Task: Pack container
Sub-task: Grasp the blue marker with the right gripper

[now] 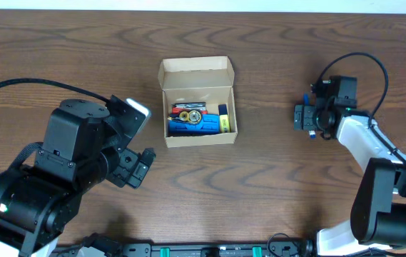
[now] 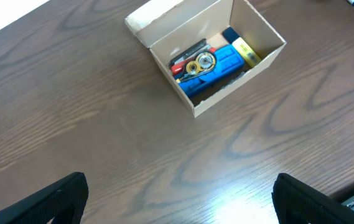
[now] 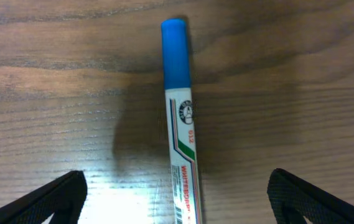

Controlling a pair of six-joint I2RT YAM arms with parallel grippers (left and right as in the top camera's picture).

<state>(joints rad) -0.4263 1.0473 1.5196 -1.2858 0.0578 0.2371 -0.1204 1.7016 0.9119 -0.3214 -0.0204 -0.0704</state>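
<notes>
My right gripper is open with the whiteboard marker between its fingers, so next I should lower it toward the tabletop and close around the whiteboard marker's white body near the blue cap (image 3: pixel 185 143).
The container (image 1: pixel 195 72) is a small tan cardboard box at the table's middle, flap lid open toward the far side. It holds a blue item (image 1: pixel 185 126), a yellow item (image 1: pixel 224 123) and smaller red and round pieces. It also shows in the left wrist view (image 2: pixel 217 99). My left gripper (image 1: pixel 135 168) is open and empty to the box's near left, fingers wide apart over bare wood (image 2: pixel 180 199). My right gripper (image 1: pixel 305 116) is open, well right of the box, straddling a white whiteboard marker with a blue cap (image 3: pixel 185 143) that lies on the table between the fingers (image 3: pixel 177 198) without touching them.
The dark wood table (image 1: pixel 274 193) carries nothing else. Both arm bases stand at the near edge, the left (image 1: pixel 38 193) and the right (image 1: pixel 388 207). A black cable (image 1: pixel 374 64) loops above the right arm.
</notes>
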